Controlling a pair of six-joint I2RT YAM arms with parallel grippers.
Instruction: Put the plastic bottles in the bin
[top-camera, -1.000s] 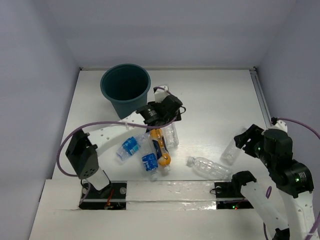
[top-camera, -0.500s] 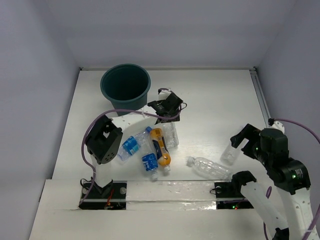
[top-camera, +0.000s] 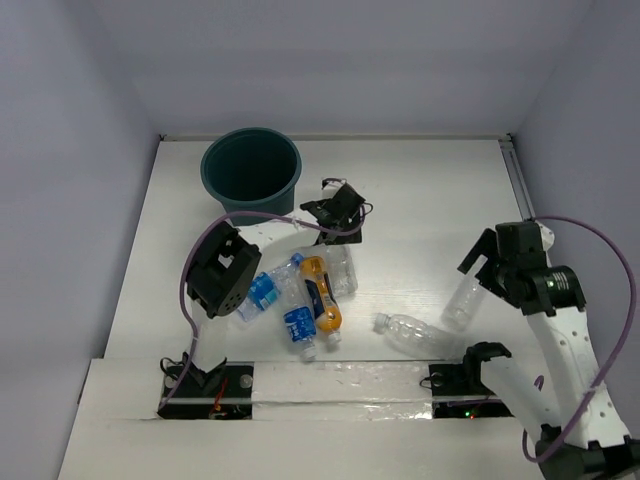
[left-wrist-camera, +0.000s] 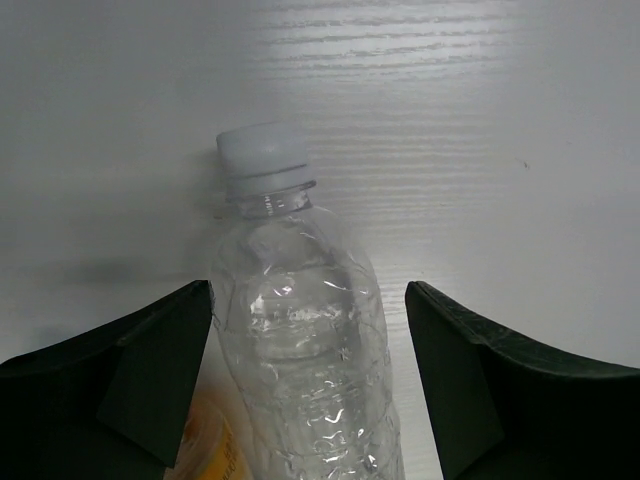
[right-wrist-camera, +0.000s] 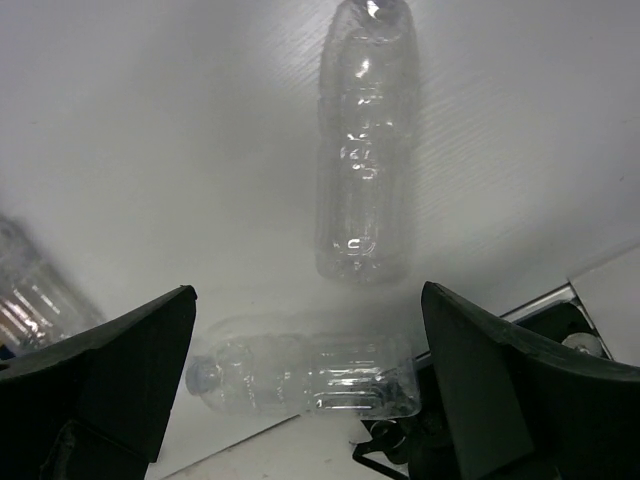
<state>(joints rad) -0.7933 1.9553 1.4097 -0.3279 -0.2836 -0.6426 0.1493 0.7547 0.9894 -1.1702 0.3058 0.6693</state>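
Observation:
I should lower the open fingers of my right gripper astride the farther clear bottle's neck end (right-wrist-camera: 370, 28) below it, because the bare table there leaves both sides free.
The dark teal bin (top-camera: 251, 175) stands at the back left. My left gripper (top-camera: 335, 230) is open and straddles the neck end of a clear bottle (top-camera: 342, 270). In the left wrist view that white-capped clear bottle (left-wrist-camera: 300, 350) lies between the fingers (left-wrist-camera: 150, 370), with a gap on the right side. The orange bottle (top-camera: 320, 292) lies beside it, and two blue-labelled bottles (top-camera: 262, 290) (top-camera: 300, 325) lie to its left. My right gripper (top-camera: 487, 268) hangs wide open above two clear bottles (right-wrist-camera: 365, 150) (right-wrist-camera: 310, 375) and holds nothing.
White walls close in the table on three sides. A rail (top-camera: 518, 180) runs along the table's right edge. The arm bases and a raised white ledge (top-camera: 340, 380) line the near edge, close to the lying clear bottle (top-camera: 418, 335).
My right gripper opened wide and rose above the clear bottle at the right. The left arm's elbow swung right and up, while its gripper stayed over the clear bottle.

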